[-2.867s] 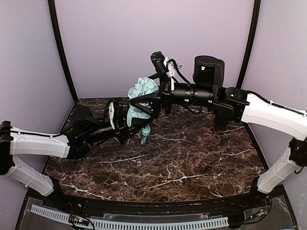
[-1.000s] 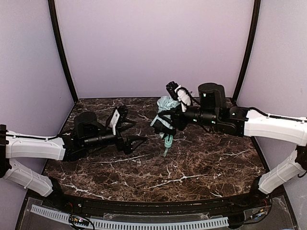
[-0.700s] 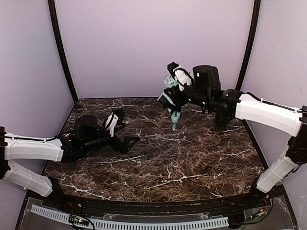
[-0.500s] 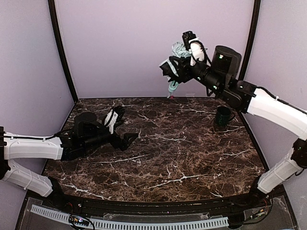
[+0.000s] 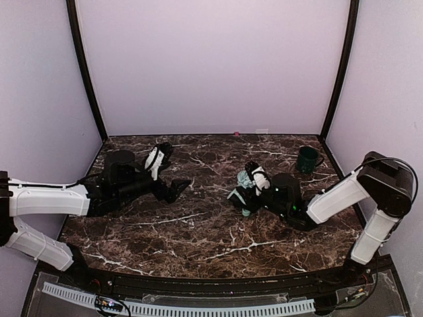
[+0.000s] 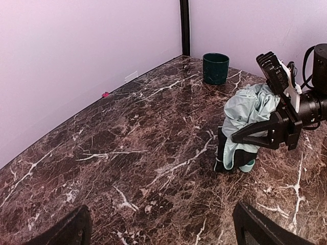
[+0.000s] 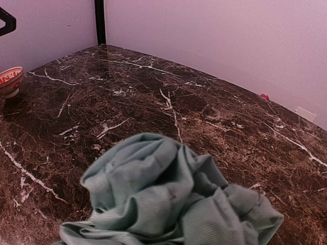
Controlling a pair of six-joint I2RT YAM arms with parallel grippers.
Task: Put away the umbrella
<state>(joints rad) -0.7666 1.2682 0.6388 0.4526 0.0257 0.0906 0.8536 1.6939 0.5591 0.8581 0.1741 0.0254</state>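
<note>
I will next lift my right gripper, tilt its fingers downward, move down and release the umbrella [image 5: 256, 214] flat on the marble, because the bundle stands upright.
The umbrella [image 5: 244, 187] is a crumpled pale mint bundle with black lining, standing on the marble right of centre with its mint handle end [image 6: 247, 166] down at the tabletop. My right gripper [image 5: 250, 189] lies low over the table, shut on the umbrella, with a black finger [image 6: 265, 133] across the fabric. In the right wrist view the fabric [image 7: 163, 199] fills the lower frame and hides the fingers. My left gripper [image 5: 176, 189] rests open to the left, well apart from the umbrella, nothing between its fingertips [image 6: 71, 229].
A dark green mug [image 5: 306, 159] stands at the back right near the corner post, also visible from the left wrist as the mug [image 6: 215, 68]. A red patterned bowl [image 7: 9, 80] sits at the far left. A small pink speck [image 5: 236, 133] lies by the back wall.
The right arm took hold of the umbrella, swung it up high toward the back wall, then brought it down to the table right of centre. The left arm opened and drew slightly back.
</note>
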